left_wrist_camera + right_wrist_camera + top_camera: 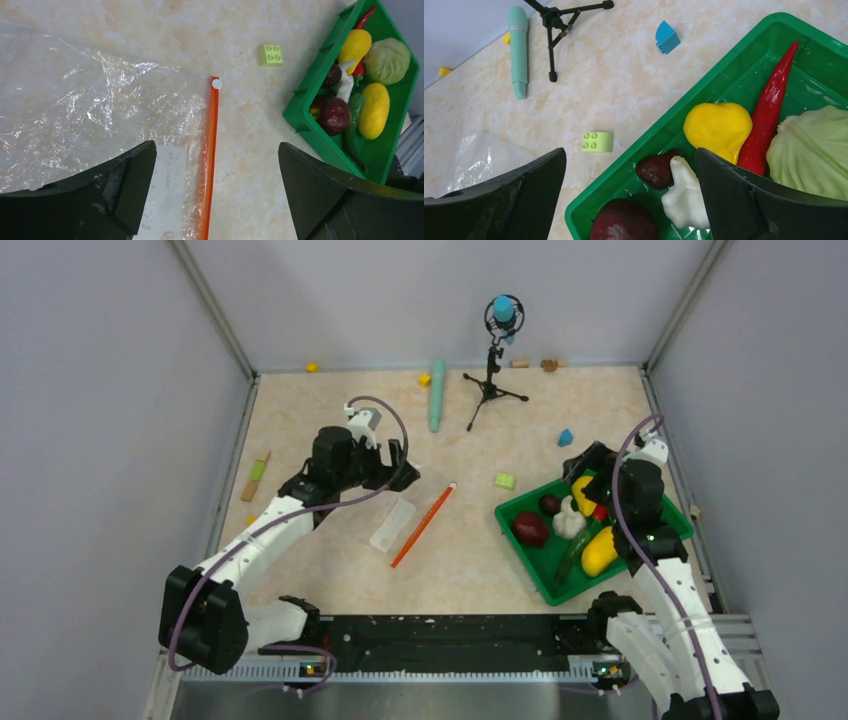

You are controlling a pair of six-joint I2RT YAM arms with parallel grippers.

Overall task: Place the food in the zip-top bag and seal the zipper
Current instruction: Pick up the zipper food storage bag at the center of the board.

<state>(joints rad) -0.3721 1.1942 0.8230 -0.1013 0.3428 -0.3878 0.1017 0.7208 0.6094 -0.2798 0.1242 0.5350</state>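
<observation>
The empty bag's opening lies flat along the orange-red zipper beside the white label. My left gripper moves down onto it next, fingers open, and closes.
The clear zip-top bag [358, 528] lies flat, empty, left of centre, with its white label [392, 526]. Its orange-red zipper [423, 525] runs along the right edge, with the white slider [216, 84] at the far end. My left gripper [398, 464] is open and empty above the bag's mouth edge, with the zipper [210, 165] between its fingers [125, 185]. The food sits in the green tray [548, 592]: yellow piece [718, 127], red chili [771, 107], green leafy ball [811, 150], garlic [684, 195], dark red round piece [626, 222]. My right gripper [630, 152] is open and empty above the tray's left rim.
A light green block [505, 481] lies between bag and tray. A blue block [565, 437], a long teal stick [437, 395] and a small tripod with a microphone [495, 370] are farther back. Blocks [257, 477] lie by the left wall. Walls enclose three sides.
</observation>
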